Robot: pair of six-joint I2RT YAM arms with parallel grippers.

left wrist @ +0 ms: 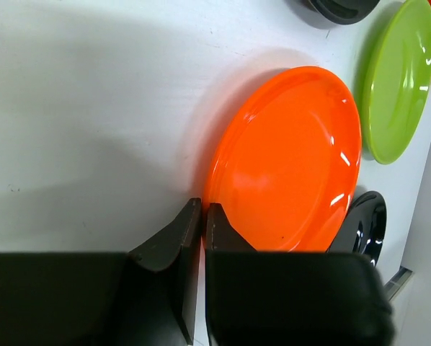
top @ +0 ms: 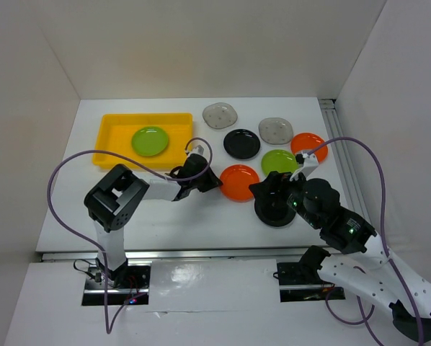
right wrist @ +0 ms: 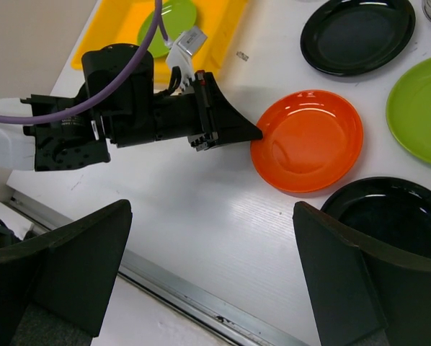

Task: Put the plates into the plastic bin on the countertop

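The lime green plate lies flat in the bin (top: 107,133). My left gripper rises next, carries the orange plate over, lowers it onto that plate, then releases it.
The yellow plastic bin (top: 107,133) sits at the back left with one lime green plate (top: 150,140) in it. On the countertop lie two orange plates (top: 240,183) (top: 308,146), two black plates (top: 241,143) (top: 275,213), a green plate (top: 280,161) and two grey speckled plates (top: 220,115) (top: 275,130). My left gripper (left wrist: 202,213) is shut on the left rim of the near orange plate (left wrist: 287,158), which lies about flat. My right gripper (right wrist: 212,210) is open and empty above the table, its right finger over the near black plate (right wrist: 396,223).
A metal rail (right wrist: 201,303) runs along the table's near edge under my right gripper. White walls enclose the table. The left arm (right wrist: 129,108) lies low between the bin (right wrist: 114,29) and the orange plate (right wrist: 309,140).
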